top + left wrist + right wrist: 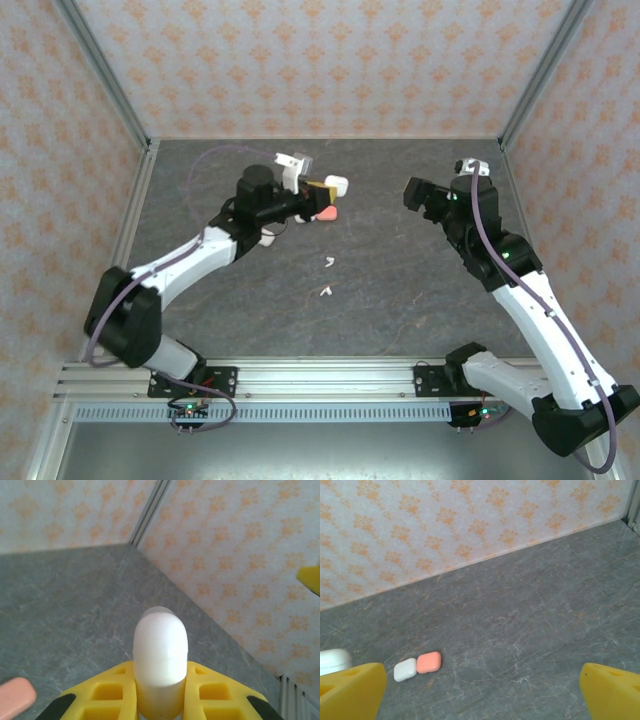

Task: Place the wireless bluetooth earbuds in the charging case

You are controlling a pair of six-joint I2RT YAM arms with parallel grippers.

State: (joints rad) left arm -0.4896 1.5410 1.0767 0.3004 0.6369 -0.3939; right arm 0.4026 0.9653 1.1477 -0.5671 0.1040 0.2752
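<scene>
My left gripper tips down next and lowers the white case onto the bare tabletop beside the pink case. It releases the case there, since that spot lies below.
My left gripper (318, 188) hovers over the back middle of the table, shut on a white charging case (336, 185). In the left wrist view that case (160, 640) stands upright between the yellow fingers of the left gripper (160, 672). A salmon-pink case (327, 213) lies on the table just in front of it (15, 697). Two white earbuds (327, 262) (325, 291) lie loose on the table nearer the front. My right gripper (413, 192) is to the right, open and holding nothing (482, 695).
In the right wrist view a small white case (405, 670) and a pink case (428, 662) lie side by side on the dark stone table (520, 630), with a white shape (332, 660) at the left edge. Patterned walls close in the back and both sides.
</scene>
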